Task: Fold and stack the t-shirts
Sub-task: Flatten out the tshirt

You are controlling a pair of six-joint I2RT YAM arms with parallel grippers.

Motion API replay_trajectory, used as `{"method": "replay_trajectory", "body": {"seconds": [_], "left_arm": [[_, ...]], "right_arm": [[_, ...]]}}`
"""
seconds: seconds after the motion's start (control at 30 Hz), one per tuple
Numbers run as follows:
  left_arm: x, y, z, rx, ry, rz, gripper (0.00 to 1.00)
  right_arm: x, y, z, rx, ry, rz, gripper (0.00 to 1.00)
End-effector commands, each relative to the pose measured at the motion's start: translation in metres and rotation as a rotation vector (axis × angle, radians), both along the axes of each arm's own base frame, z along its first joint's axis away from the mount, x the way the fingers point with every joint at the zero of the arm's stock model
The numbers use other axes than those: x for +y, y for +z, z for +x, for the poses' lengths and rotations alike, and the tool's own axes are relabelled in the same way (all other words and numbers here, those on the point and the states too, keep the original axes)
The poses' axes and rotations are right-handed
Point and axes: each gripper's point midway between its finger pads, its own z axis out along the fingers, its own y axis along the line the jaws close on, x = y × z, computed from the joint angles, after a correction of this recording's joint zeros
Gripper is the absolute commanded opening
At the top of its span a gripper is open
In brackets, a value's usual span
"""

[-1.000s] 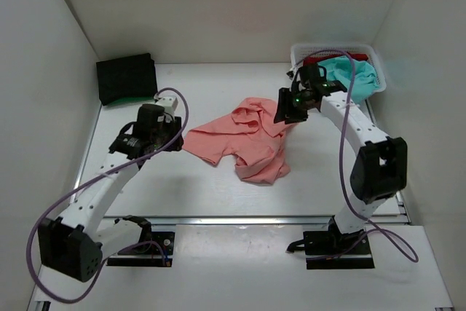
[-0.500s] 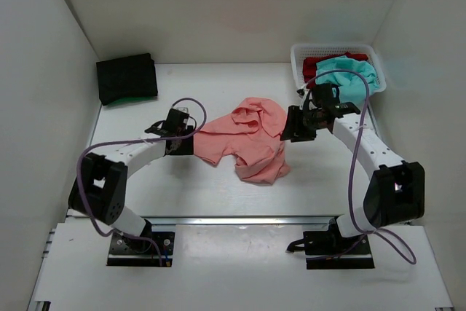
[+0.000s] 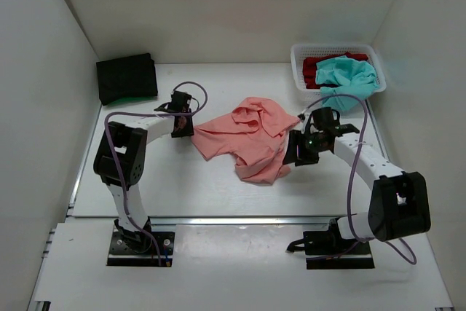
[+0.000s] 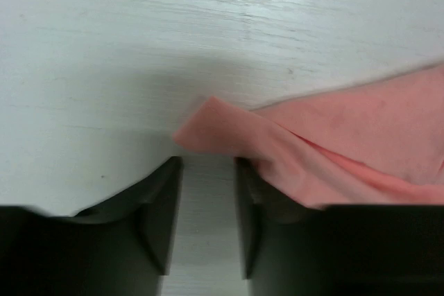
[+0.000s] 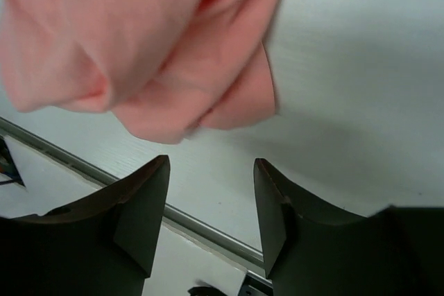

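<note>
The pink cloth is just beyond the open gripper fingers. Next, my right gripper needs to move down toward the shirt and close on the shirt's folded edge [image 3: 279, 173] [image 5: 208, 114] beside the small corner flap.
A crumpled salmon-pink t-shirt [image 3: 247, 140] lies in the middle of the table. My left gripper [image 3: 186, 123] is low at its left corner. In the left wrist view the jaws [image 4: 208, 164] stand apart with bare table between them, and the pink corner [image 4: 215, 129] lies just past the fingertips. My right gripper [image 3: 297, 149] is at the shirt's right edge, partly open and empty [image 5: 211, 164], with pink cloth [image 5: 139, 46] just beyond it. A teal t-shirt [image 3: 349, 74] and a red t-shirt [image 3: 314, 63] lie in the basket. A folded black t-shirt [image 3: 127, 76] lies at the back left with a green edge [image 3: 132, 98] under it.
The white mesh basket [image 3: 300, 54] stands at the back right corner. White walls close in the table on the left, back and right. A metal rail [image 3: 240, 218] runs along the table's near edge. The arm cables loop above the table.
My left gripper has swung in and back to the shirt's left corner. My right gripper has come down from near the basket to the shirt's right edge. The shirt's left part has shifted a little.
</note>
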Motion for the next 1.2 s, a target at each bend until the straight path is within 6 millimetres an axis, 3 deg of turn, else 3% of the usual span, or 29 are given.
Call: {"method": "replay_trajectory", "body": {"seconds": [0.0,0.03,0.07,0.1,0.2,0.27,0.3,0.37,0.4,0.53,0.63,0.73,0.8,0.87,1.0,1.03,1.1,1.13,1.17], "left_arm": [[-0.021,-0.012,-0.017,0.07,-0.059,-0.044,0.42],[-0.023,-0.013,-0.017,0.066,-0.064,-0.03,0.36],[-0.022,-0.014,-0.017,0.068,-0.077,-0.029,0.13],[-0.027,-0.012,-0.017,0.069,-0.089,-0.034,0.0],[-0.024,-0.013,-0.017,0.086,-0.08,-0.052,0.0],[-0.02,-0.013,-0.02,0.102,-0.054,-0.074,0.0],[-0.014,-0.01,-0.018,0.111,-0.021,-0.093,0.0],[-0.002,0.004,-0.014,0.093,0.023,-0.117,0.0],[-0.003,0.021,-0.006,0.05,0.028,-0.13,0.0],[0.026,0.088,0.016,-0.106,0.114,-0.171,0.0],[0.044,0.158,0.026,-0.257,0.139,-0.183,0.0],[0.059,0.226,0.019,-0.4,0.159,-0.178,0.0],[0.051,0.239,0.007,-0.423,0.128,-0.186,0.0],[0.035,0.237,-0.004,-0.419,0.072,-0.209,0.0],[-0.011,0.177,-0.029,-0.267,-0.022,-0.301,0.0],[-0.02,0.151,-0.035,-0.2,-0.031,-0.296,0.04],[-0.039,0.131,-0.037,-0.156,-0.075,-0.281,0.3],[-0.04,0.132,-0.033,-0.16,-0.077,-0.269,0.31],[-0.046,0.121,-0.031,-0.128,-0.098,-0.258,0.34]], "right_arm": [[0.006,-0.008,0.001,-0.087,0.04,-0.001,0.5],[0.008,-0.013,0.0,-0.083,0.037,-0.006,0.51],[0.014,-0.016,0.002,-0.095,0.052,-0.004,0.51],[0.021,-0.024,0.0,-0.081,0.078,-0.005,0.52],[0.043,-0.038,0.002,-0.084,0.145,0.01,0.51],[0.049,-0.049,0.002,-0.029,0.159,0.0,0.26],[0.046,-0.058,-0.002,0.032,0.155,-0.013,0.0],[0.041,-0.054,0.006,0.044,0.127,-0.001,0.0],[0.038,-0.052,0.007,0.044,0.115,0.006,0.0],[0.006,-0.017,0.035,-0.054,0.024,-0.087,0.0],[-0.015,0.036,0.06,-0.188,-0.05,-0.118,0.0],[-0.034,0.096,0.075,-0.339,-0.136,-0.117,0.0],[-0.039,0.12,0.075,-0.407,-0.151,-0.107,0.0],[-0.041,0.128,0.07,-0.434,-0.158,-0.099,0.0],[-0.031,0.111,0.056,-0.414,-0.125,-0.061,0.0],[-0.026,0.11,0.053,-0.41,-0.117,-0.049,0.0],[-0.024,0.107,0.049,-0.41,-0.114,-0.042,0.0],[-0.027,0.108,0.048,-0.421,-0.124,-0.047,0.0],[-0.026,0.11,0.047,-0.425,-0.122,-0.037,0.0]]}}
